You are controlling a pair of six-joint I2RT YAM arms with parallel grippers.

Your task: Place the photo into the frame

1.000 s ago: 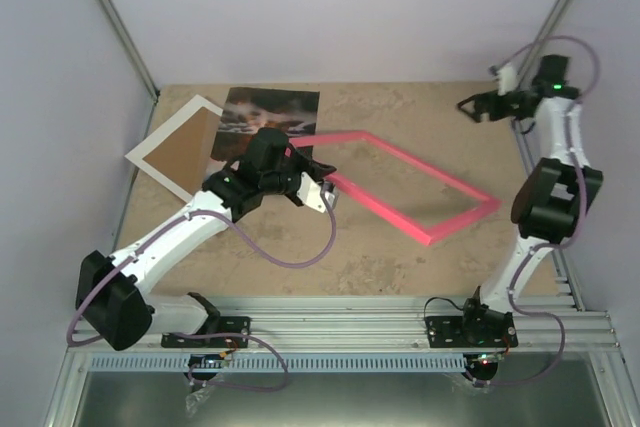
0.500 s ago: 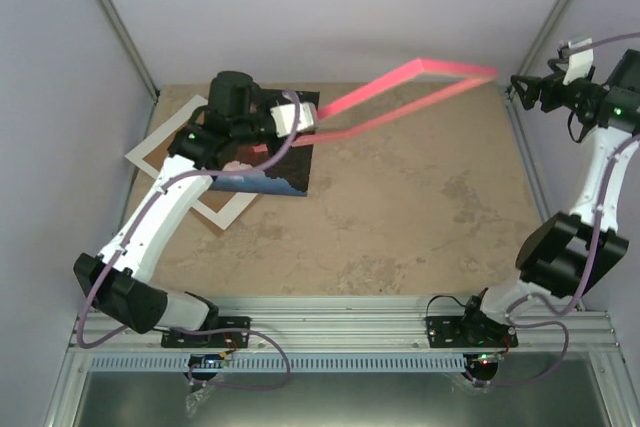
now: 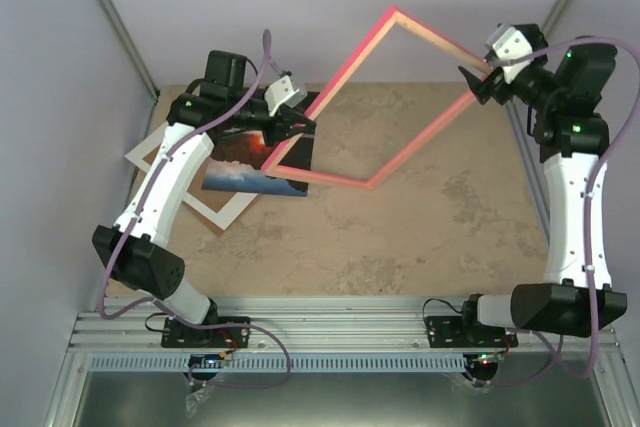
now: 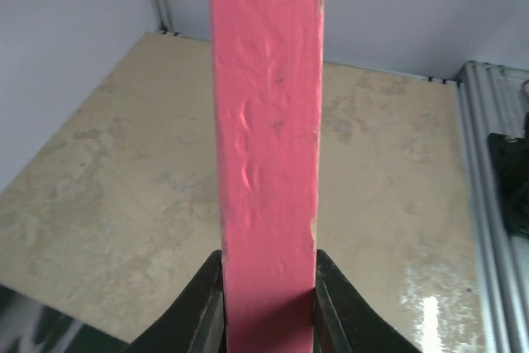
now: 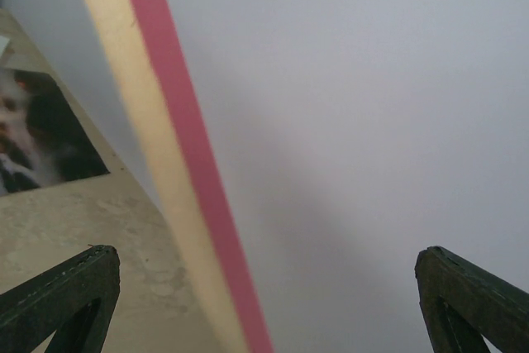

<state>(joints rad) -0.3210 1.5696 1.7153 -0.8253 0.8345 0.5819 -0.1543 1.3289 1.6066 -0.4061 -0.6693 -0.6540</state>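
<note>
The frame's far bar (image 3: 440,39) stretches to the left in the top view from my right gripper. My right gripper will slide that way next, with its open fingers on both sides of the bar.
My left gripper (image 3: 298,127) is shut on a bar of the pink frame (image 3: 372,179) and holds it tilted in the air above the table. In the left wrist view the pink bar (image 4: 266,121) runs up from between the closed fingers. The sunset photo (image 3: 262,162) lies on the table at the back left, under the frame's near corner, partly over the white mat (image 3: 222,212). My right gripper (image 3: 480,85) is open at the frame's far right side; the frame's bar (image 5: 182,163) passes between its spread fingers, untouched. The photo's corner shows there too (image 5: 37,134).
The white mat with its brown back lies at the back left under the photo. Grey walls close the table on three sides. A metal rail (image 4: 492,171) runs along the table's right edge.
My left gripper has lifted the frame off the table and swung it up and left over the photo. My right arm has moved in toward the frame's raised far side.
</note>
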